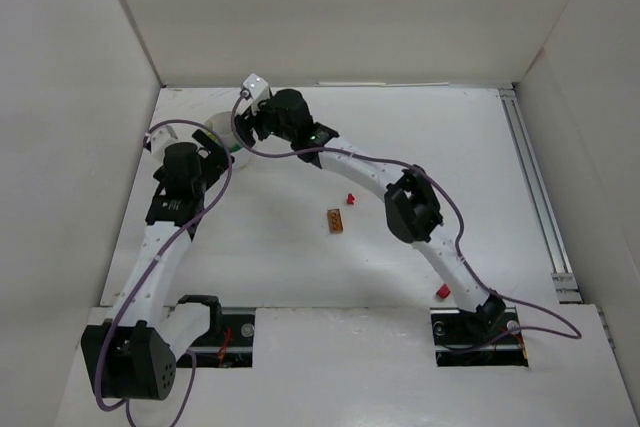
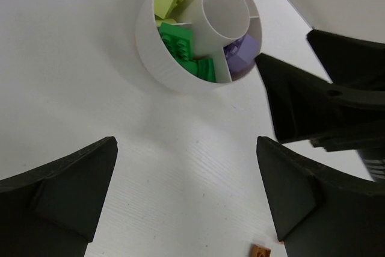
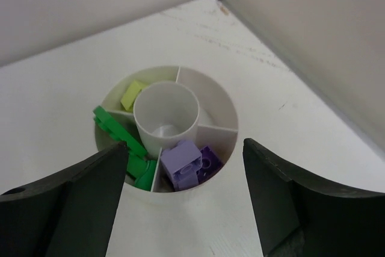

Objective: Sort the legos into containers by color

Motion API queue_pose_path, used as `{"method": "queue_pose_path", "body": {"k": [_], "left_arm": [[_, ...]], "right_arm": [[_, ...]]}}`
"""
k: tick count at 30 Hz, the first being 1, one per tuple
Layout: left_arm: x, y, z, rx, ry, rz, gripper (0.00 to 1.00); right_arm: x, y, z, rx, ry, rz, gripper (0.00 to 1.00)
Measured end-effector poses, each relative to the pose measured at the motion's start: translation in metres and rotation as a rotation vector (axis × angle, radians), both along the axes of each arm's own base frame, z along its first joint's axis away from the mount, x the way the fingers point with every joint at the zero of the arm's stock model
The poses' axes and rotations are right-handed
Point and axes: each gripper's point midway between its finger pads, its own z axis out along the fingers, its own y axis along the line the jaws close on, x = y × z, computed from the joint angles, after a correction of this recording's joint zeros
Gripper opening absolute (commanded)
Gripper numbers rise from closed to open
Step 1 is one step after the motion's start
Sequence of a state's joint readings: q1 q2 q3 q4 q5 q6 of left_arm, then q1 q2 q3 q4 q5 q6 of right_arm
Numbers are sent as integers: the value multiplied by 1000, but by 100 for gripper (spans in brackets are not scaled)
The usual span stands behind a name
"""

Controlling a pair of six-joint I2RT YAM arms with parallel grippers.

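Next I will move my left gripper down and to the right in the top view, over the orange-brown brick's long sides, because bare tabletop leaves both sides open.
The round white dish [image 1: 218, 132] stands at the back left, partly hidden by both grippers. In the right wrist view its rim [image 3: 224, 108] rings compartments with pale purple bricks [image 3: 187, 164], green bricks [image 3: 113, 126] and a lime-yellow brick [image 3: 133, 94]. My right gripper [image 3: 184, 148] is open and empty, just above the purple compartment. My left gripper [image 2: 185, 142] is open and empty, near the dish wall [image 2: 151, 52]. An orange-brown brick [image 1: 335, 220] and two red bricks [image 1: 350, 198] [image 1: 442, 291] lie on the table.
The dish's round centre cup [image 3: 166, 114] is empty. White walls close the table at the left, back and right. A rail [image 1: 535, 187] runs along the right side. My right gripper's finger [image 2: 301, 100] shows beside the dish in the left wrist view.
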State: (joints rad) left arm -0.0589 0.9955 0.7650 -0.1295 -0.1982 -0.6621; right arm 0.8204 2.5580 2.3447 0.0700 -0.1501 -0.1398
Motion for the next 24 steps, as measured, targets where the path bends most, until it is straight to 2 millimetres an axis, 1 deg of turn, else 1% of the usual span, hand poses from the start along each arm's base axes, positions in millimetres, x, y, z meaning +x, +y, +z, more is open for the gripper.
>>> {"method": "queue_pose_path", "body": {"k": [1,4,6,8,9,10,12,13,14,16,17,19,21,22,23,24], "left_arm": [[0,-2,2,-5,-7,-8,100],[0,-6,9,-16,-33,-28,100],[1,-9,11,-25,-43,-48,100],[2,-14,12,-31,-45,-76,100],[2,-18,11,-32,-43,-93,100],[2,-21,11,-31,-42,-111,100],[4,-34,7,-26,-32,-163,100],[5,-41,5,-24,-25,-195,100],[6,-50,0,-22,-12,-228,100],[7,-70,-12,-10,19,-300,100],[7,-82,-20,-1,40,-341,100],[5,-107,-36,21,87,-422,100],[-1,-131,-53,40,137,-503,100],[-5,-142,-60,46,158,-540,100],[-7,-150,-66,49,175,-571,100],[-9,-156,-71,49,185,-593,100]], "right_arm": [[-2,-4,12,9,-7,4,82],[-7,-18,56,48,-46,9,82],[-9,-31,83,75,-71,2,82],[-14,-44,99,85,-83,-10,82],[-16,-53,104,83,-82,-25,85],[-19,-63,105,82,-76,-41,85],[-29,-90,94,53,-24,-84,86],[-33,-103,85,47,1,-108,86],[-41,-121,73,25,37,-135,86],[-55,-162,45,-10,123,-198,89],[-60,-185,32,-23,163,-236,89],[-73,-236,5,-59,250,-332,89],[-84,-285,-15,-94,322,-459,91],[-93,-307,-25,-119,362,-526,91],[-105,-325,-33,-144,404,-580,92],[-118,-339,-38,-165,450,-625,92]]}}
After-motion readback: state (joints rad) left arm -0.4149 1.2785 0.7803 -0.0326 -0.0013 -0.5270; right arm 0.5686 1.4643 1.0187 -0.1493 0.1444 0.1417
